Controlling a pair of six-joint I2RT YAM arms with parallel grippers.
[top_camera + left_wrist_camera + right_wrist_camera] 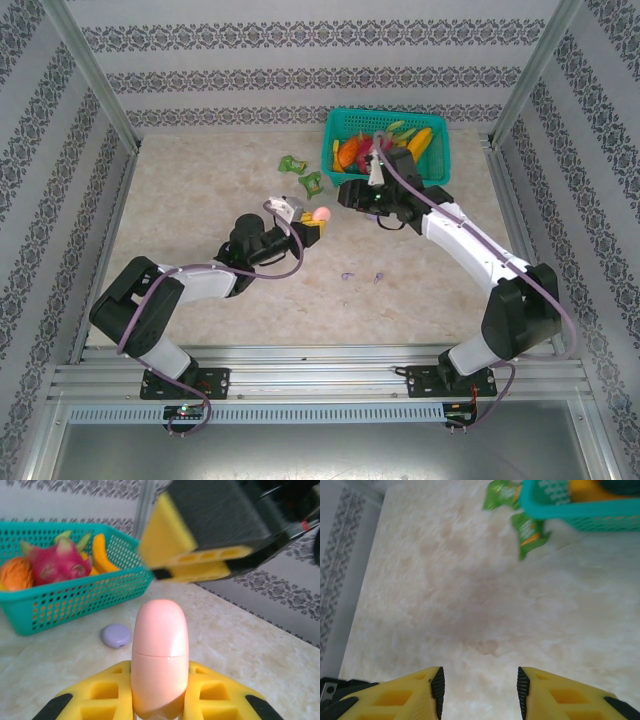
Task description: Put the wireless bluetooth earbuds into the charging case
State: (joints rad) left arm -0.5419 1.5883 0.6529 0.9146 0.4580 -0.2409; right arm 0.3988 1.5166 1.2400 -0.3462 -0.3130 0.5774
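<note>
Next, my left gripper tilts down, lowers the pink case [321, 214] [159, 655] onto the bare tabletop patch short of the green wrappers and releases it, since that patch is clear.
My left gripper [312, 226] is shut on a pale pink charging case [321, 214] and holds it above the middle of the table. In the left wrist view the pink case [159, 655] stands upright between the yellow fingers [95, 700], its lid seam closed. A pale purple round case [116, 635] lies on the table just beyond it. Two tiny pale purple earbuds [347, 276] [378, 278] lie on the table nearer the arms. My right gripper [345, 197] hovers just right of the pink case. Its jaws [480, 685] stand open over bare table.
A teal basket [340, 125] of toy fruit stands at the back right, also in the wrist views [75, 600] [580, 510]. Two green crumpled wrappers [292, 163] [312, 181] lie left of it. Patterned walls close in the table on three sides.
</note>
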